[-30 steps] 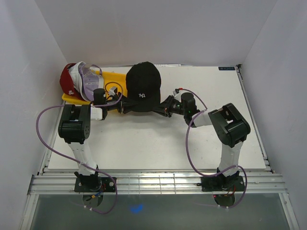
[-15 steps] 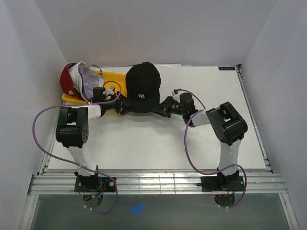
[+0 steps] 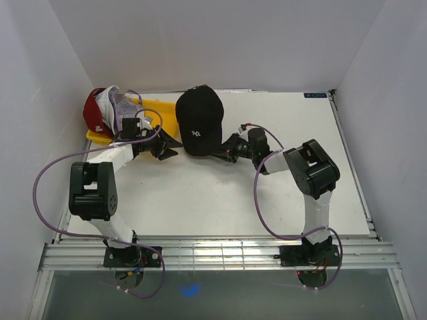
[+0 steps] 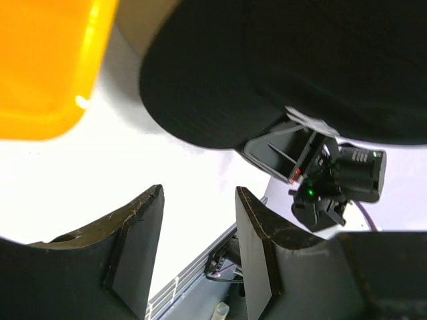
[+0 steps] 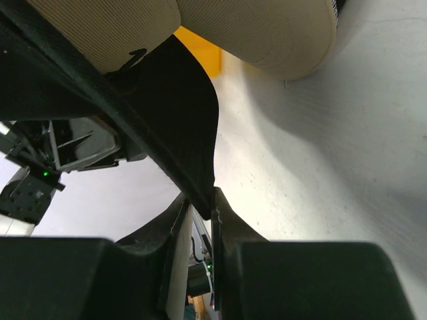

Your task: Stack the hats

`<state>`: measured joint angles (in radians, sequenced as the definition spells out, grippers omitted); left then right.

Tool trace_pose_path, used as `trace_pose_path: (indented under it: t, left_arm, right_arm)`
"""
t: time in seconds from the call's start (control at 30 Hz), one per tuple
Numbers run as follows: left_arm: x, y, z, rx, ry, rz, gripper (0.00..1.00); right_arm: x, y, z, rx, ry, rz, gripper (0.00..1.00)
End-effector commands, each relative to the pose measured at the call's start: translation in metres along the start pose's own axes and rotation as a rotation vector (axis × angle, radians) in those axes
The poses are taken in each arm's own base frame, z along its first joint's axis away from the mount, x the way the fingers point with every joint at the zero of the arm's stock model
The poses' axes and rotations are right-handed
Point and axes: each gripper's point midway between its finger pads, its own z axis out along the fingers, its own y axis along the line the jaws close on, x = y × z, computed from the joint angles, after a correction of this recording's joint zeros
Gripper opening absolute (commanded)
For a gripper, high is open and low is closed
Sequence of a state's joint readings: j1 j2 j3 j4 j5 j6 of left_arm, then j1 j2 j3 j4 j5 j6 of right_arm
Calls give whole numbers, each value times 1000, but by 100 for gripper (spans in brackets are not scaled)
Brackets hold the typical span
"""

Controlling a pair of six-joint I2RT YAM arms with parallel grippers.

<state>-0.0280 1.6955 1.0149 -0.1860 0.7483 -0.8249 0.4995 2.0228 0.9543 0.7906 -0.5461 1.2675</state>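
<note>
I will keep my right gripper at the black hat brim's near corner [image 3: 215,151] and open its fingers to let go of it, because the black hat [image 3: 199,119] already covers the beige one.
A black hat [image 3: 199,119] with a white NY stands at the middle back, just right of the yellow tray [image 3: 159,111]. My right gripper [image 3: 226,148] is shut on its brim; the right wrist view shows the black brim [image 5: 193,133] pinched between the jaws [image 5: 201,200]. A beige hat [image 5: 260,30] shows under the black one there. My left gripper [image 3: 167,143] hangs open just left of the black hat, with nothing between its fingers [image 4: 197,200]. The black brim [image 4: 220,100] lies ahead of it. Red [image 3: 92,113], white [image 3: 107,101] and lavender [image 3: 124,107] hats lie nested at the far left.
The yellow tray's rim [image 4: 47,73] is close on the left of my left gripper. White walls enclose the table on the left, back and right. The pale tabletop [image 3: 220,193] stretches in front of both arms and to the right.
My left gripper has opened and drawn back to the left, away from the black hat. The black hat has stayed almost in place while the right gripper kept hold of its brim.
</note>
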Motion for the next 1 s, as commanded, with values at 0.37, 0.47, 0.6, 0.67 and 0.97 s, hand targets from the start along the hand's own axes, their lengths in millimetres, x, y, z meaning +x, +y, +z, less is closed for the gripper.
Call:
trace_pose_path:
  t: [0.37,0.47,0.6,0.67,0.97]
  left_arm:
    - [-21,-89,-48,106,-106,186,57]
    - [-25,-95,-55,94,-142,204,57]
    - [-32,-103,-62,90,-190,228,57]
    - [-35,-108,-65,95,-206,235,57]
    - [-71,-144,-76,119,-332,280,57]
  right_arm:
    - [-12,-34,22,104,-5,86,9]
    - [-13,-38,23,127,3,80,13]
    - [-14,-40,20,134,1,76,29]
    - [-13,-39,17,133,5,70,39]
    - [-14,-22,-4,137,8,-11,56]
